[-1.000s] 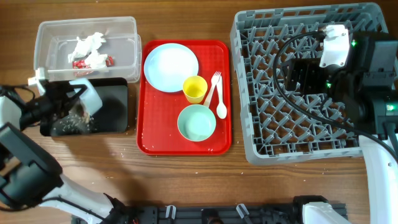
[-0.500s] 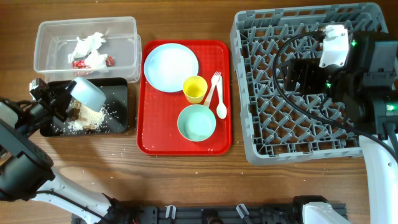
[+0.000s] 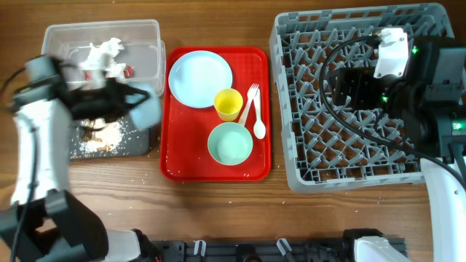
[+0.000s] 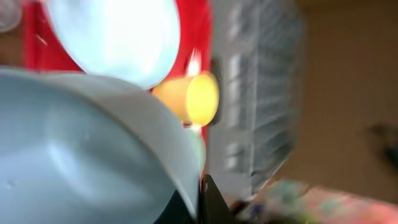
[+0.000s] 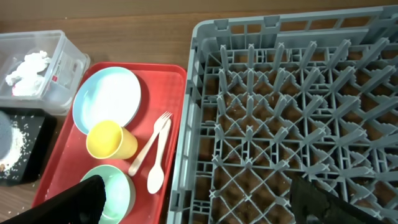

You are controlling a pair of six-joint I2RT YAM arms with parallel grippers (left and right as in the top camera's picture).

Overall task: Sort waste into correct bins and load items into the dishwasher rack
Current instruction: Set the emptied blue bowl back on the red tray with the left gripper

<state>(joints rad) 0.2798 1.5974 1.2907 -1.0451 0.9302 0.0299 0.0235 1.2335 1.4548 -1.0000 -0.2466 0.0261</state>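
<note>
Bare red tray beside the second bowl lies below my left gripper, to its right in the overhead view: I will swing there, lower and release the pale blue bowl's rim.
My left gripper (image 3: 120,102) is shut on the rim of a pale blue bowl (image 3: 145,108) and holds it, blurred, above the right end of the black tray (image 3: 138,143). In the left wrist view the bowl (image 4: 81,149) fills the lower left of the frame, with the jaws (image 4: 198,202) pinching its rim. Rice and brown scraps (image 3: 98,140) lie in the black tray. Napkins and red wrappers (image 3: 102,57) lie in the clear tub (image 3: 149,33). My right gripper (image 5: 199,205) is open and empty above the grey rack (image 3: 364,156).
The red serving tray (image 3: 175,164) holds a light blue plate (image 3: 200,78), yellow cup (image 3: 228,104), white fork (image 3: 251,97), spoon (image 3: 258,125) and a second bowl (image 3: 230,143). The right wrist view shows the rack (image 5: 292,112) and the tray's items.
My left arm has swung up and to the right with the bowl, away from the left end of the black tray. Rice now lies in that tray. The right arm has not moved.
</note>
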